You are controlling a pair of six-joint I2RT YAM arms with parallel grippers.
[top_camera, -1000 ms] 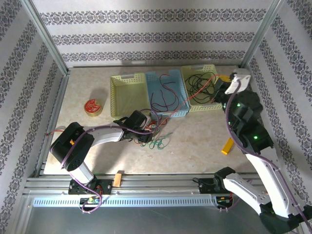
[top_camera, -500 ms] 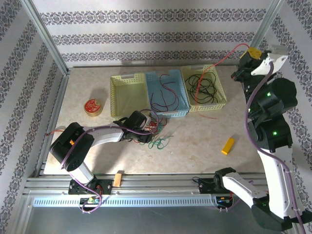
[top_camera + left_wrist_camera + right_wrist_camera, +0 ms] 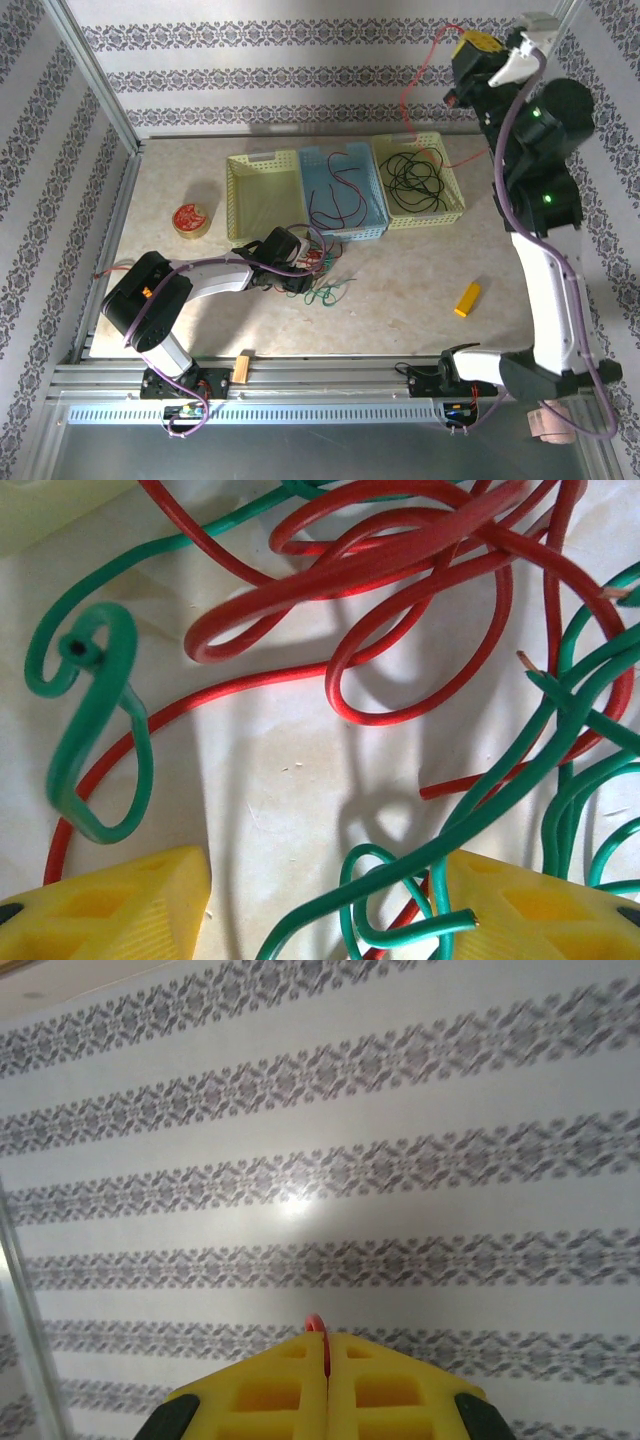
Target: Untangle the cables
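Observation:
I next swing my right gripper down from high in the air and outward over the blue basket (image 3: 343, 190), then release the red cable inside.
A tangle of red and green cables (image 3: 322, 277) lies on the table in front of the baskets. My left gripper (image 3: 298, 277) is low over it and open. In the left wrist view, red loops (image 3: 400, 590) and green strands (image 3: 500, 780) spread across the table. A green loop lies between the yellow fingertips (image 3: 110, 905) of that gripper (image 3: 325, 910). My right gripper (image 3: 468, 47) is raised high against the back wall, shut on one red cable (image 3: 405, 98) that hangs toward the baskets. A bit of red cable (image 3: 316, 1326) pokes from the closed right gripper (image 3: 327, 1355).
Three baskets stand in a row at the back: yellow (image 3: 262, 185), blue (image 3: 372, 215) holding red strands, and yellow-green (image 3: 455, 195) holding black cables (image 3: 415, 175). A red round tin (image 3: 190, 220) sits at the left and an orange block (image 3: 467, 298) at the right.
My right arm has swung up from over the right basket to high by the back wall, lifting the red cable with it. The left arm has stayed put.

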